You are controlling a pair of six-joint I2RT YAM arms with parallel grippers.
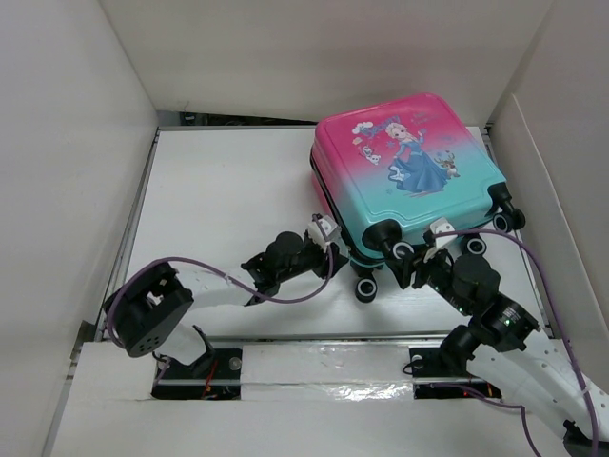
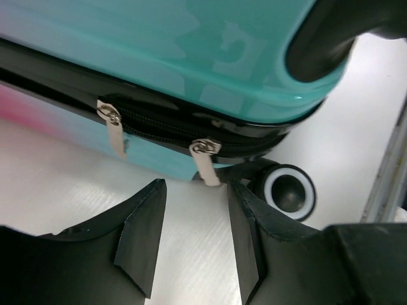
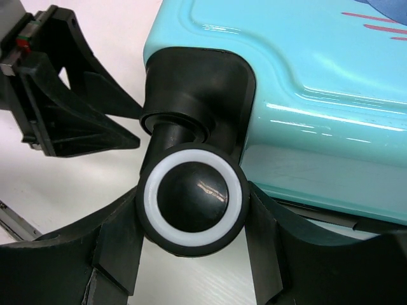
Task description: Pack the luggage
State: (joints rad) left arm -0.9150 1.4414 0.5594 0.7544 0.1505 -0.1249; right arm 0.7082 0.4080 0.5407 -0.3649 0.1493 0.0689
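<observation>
The bare tabletop lies to the left in the top view, away from the side, so my right gripper should drag the luggage's wheel there and let go of it.
The luggage (image 1: 409, 171) lies flat and zipped shut at the table's back right, pink fading to teal with a cartoon princess on top. My right gripper (image 3: 193, 202) is shut on one of its black wheels (image 3: 194, 198) at the near corner, both pads touching the tyre. My left gripper (image 2: 194, 190) stands open at the near left edge of the shell, with only table between its fingers. Two silver zipper pulls (image 2: 206, 165) hang from the black zip seam; the nearer one ends just ahead of the fingertips. Another wheel (image 2: 289, 189) sits to the right of that gripper.
White walls (image 1: 86, 143) close in the table on the left, back and right. A raised white ledge (image 1: 314, 357) runs along the near edge by the arm bases. Purple cables (image 1: 295, 295) loop off both arms. Bare tabletop (image 1: 228, 181) lies left of the suitcase.
</observation>
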